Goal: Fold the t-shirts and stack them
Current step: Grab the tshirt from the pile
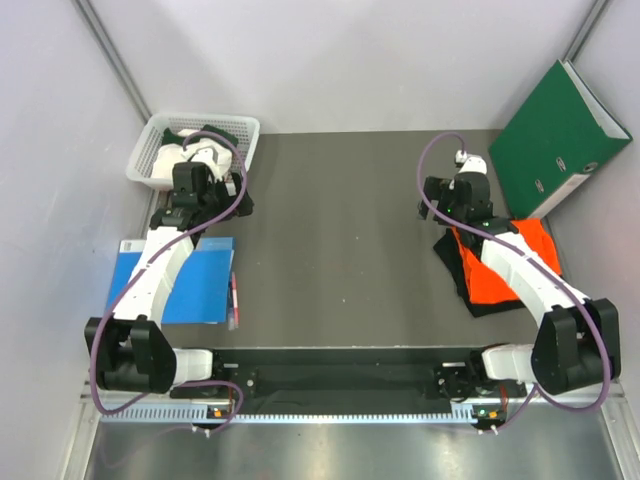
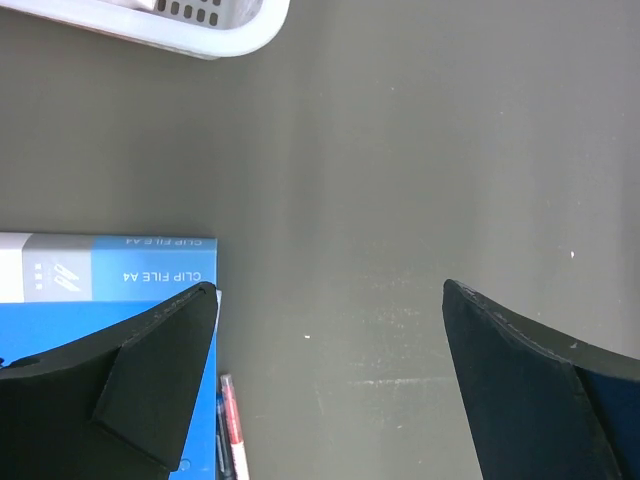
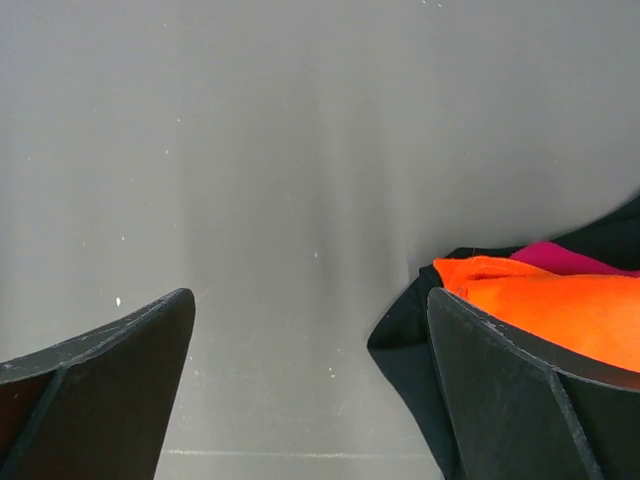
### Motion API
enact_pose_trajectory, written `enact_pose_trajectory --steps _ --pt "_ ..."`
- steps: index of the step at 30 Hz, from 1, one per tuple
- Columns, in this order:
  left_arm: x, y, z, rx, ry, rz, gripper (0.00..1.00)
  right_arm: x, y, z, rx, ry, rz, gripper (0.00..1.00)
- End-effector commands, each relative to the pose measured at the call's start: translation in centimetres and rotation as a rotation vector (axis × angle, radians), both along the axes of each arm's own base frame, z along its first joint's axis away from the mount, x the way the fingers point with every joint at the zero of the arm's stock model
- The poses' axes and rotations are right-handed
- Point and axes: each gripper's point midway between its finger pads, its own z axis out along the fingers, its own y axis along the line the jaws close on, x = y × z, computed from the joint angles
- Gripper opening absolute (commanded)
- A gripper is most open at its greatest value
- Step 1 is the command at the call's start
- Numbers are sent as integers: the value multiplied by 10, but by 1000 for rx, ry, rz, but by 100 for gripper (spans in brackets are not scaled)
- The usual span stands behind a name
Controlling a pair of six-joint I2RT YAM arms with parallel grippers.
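Observation:
Next, my left gripper moves outward past the basket's near rim, then down onto the bunched t-shirt's white cloth (image 1: 221, 157). The t-shirt lies in the basket outward of it.
A white t-shirt with dark green parts (image 1: 178, 152) lies bunched in a white basket (image 1: 240, 124) at the back left. A folded bright orange t-shirt (image 1: 492, 274) lies on a black t-shirt (image 1: 462, 262) at the right; both show in the right wrist view, orange t-shirt (image 3: 560, 305) over black t-shirt (image 3: 405, 350), with a sliver of magenta cloth (image 3: 565, 258) between. My left gripper (image 1: 228, 197) is open and empty over bare table, just in front of the basket (image 2: 330, 290). My right gripper (image 1: 436, 200) is open and empty, just left of the stack (image 3: 310, 295).
A blue clip file (image 1: 178, 280) lies at the front left under my left arm, its corner (image 2: 150, 265) by my left finger, with a red pen (image 2: 231, 420) beside it. A green binder (image 1: 560, 135) leans at the back right. The basket's rim (image 2: 215, 35) shows at the top of the left wrist view.

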Motion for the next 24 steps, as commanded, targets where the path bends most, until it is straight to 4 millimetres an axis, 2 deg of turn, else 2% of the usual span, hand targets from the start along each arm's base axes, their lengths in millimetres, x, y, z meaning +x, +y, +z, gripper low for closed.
enact_pose_trajectory --steps 1,7,8,10,11,12,13,14,15,16,17,18,19,20,21,22,23,24 --pt "10 5 19 6 -82 21 99 14 7 27 32 -68 8 100" --pt "25 8 24 28 -75 31 99 17 10 22 41 -54 20 100" --pt "31 13 33 44 -90 58 99 17 11 22 45 -53 23 100" --pt "41 22 35 68 -88 104 99 17 12 19 47 -45 27 100" --pt "49 25 48 81 -115 120 99 17 12 19 48 -44 26 100" --pt "56 28 44 92 -100 133 99 17 12 19 48 -44 26 100" --pt "64 31 58 99 -125 155 99 17 13 19 49 -47 27 100" --pt "70 35 60 107 -125 173 99 16 12 17 48 -45 26 100" --pt "76 44 47 138 -80 216 99 16 12 17 46 -45 29 100" --pt "86 48 63 142 -105 246 99 15 12 15 46 -42 27 100" --pt "92 54 62 152 -94 270 99 15 12 14 45 -40 29 100" --pt "98 60 41 166 -18 298 99 15 11 14 42 -39 29 100" --pt "110 64 57 155 -44 316 99 14 12 13 42 -37 30 100" --pt "115 71 53 151 -25 335 99 14 11 12 38 -38 29 100" --pt "126 70 34 137 21 338 99 13 11 12 38 -38 29 100" --pt "135 69 42 121 13 335 99 12 10 10 33 -37 28 100" --pt "140 88 38 108 30 371 99 12 9 9 31 -34 25 99" --pt "150 91 18 88 72 382 98 11 9 8 29 -33 26 100"
